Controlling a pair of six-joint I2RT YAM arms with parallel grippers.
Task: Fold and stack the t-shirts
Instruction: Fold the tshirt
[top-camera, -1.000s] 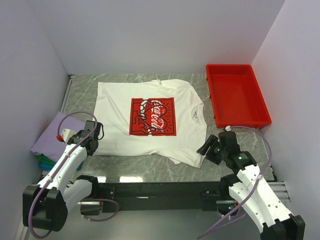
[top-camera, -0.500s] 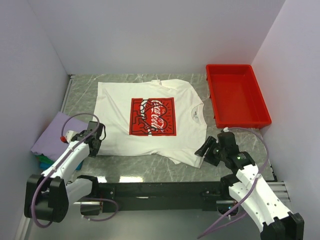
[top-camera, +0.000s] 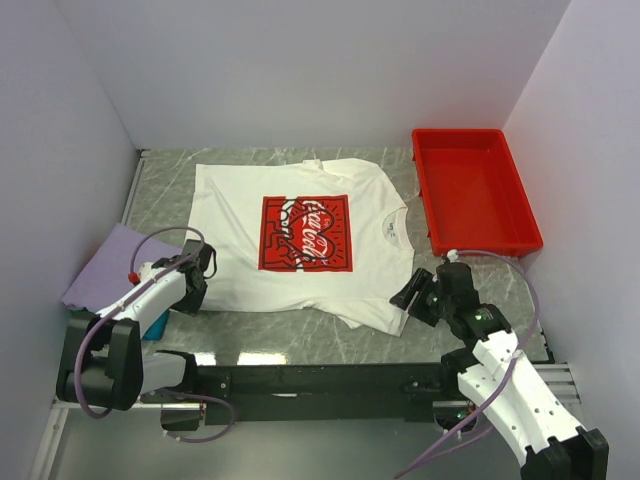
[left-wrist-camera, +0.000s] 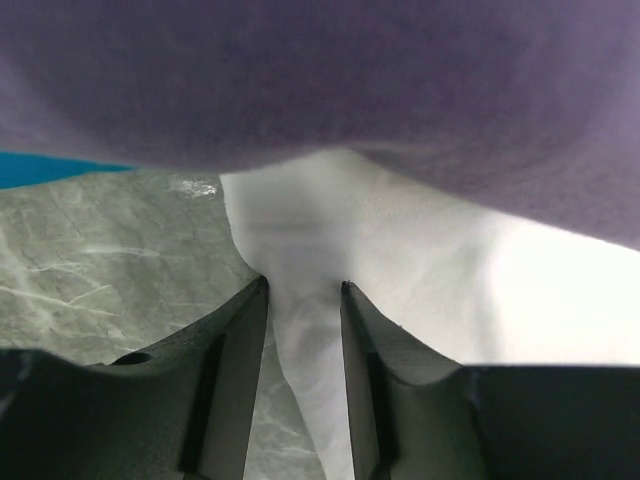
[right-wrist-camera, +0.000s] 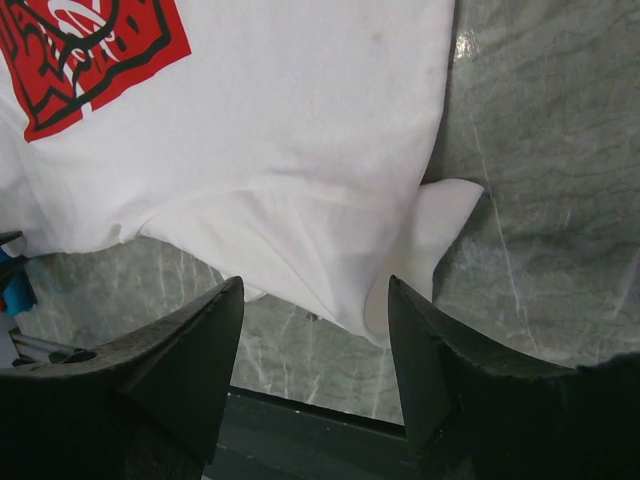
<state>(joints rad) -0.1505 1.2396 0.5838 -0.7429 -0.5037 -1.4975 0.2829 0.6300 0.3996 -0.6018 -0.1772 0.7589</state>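
The robot's right gripper will next go down and back toward the black bar, onto the sleeve's near tip (top-camera: 398, 328) (right-wrist-camera: 352, 316), because that folded point of cloth sticks out below the gripper's open fingers.
The white t-shirt (top-camera: 232, 215) lies spread flat on the marble table, its red chest print (top-camera: 305, 232) facing up. My left gripper (top-camera: 193, 278) is low at the shirt's near-left corner. In the left wrist view its fingers (left-wrist-camera: 303, 285) stand apart, with a strip of white cloth (left-wrist-camera: 400, 240) lying loose between them. The folded lavender t-shirt (top-camera: 105, 268) sits on a stack at the left, over a blue one (top-camera: 152, 326). My right gripper (top-camera: 408, 295) hangs open over the near-right sleeve (right-wrist-camera: 300, 150), its jaws (right-wrist-camera: 315, 290) wide and holding nothing.
An empty red tray (top-camera: 475, 195) stands at the back right. Lavender cloth (left-wrist-camera: 320, 80) fills the top of the left wrist view, with blue (left-wrist-camera: 40, 168) at its left edge. A black rail (top-camera: 320, 380) runs along the table's near edge. Walls close in on three sides.
My left gripper has come already open to the shirt's corner, and the left arm has dropped lower and moved slightly to the right. The right arm has barely moved.
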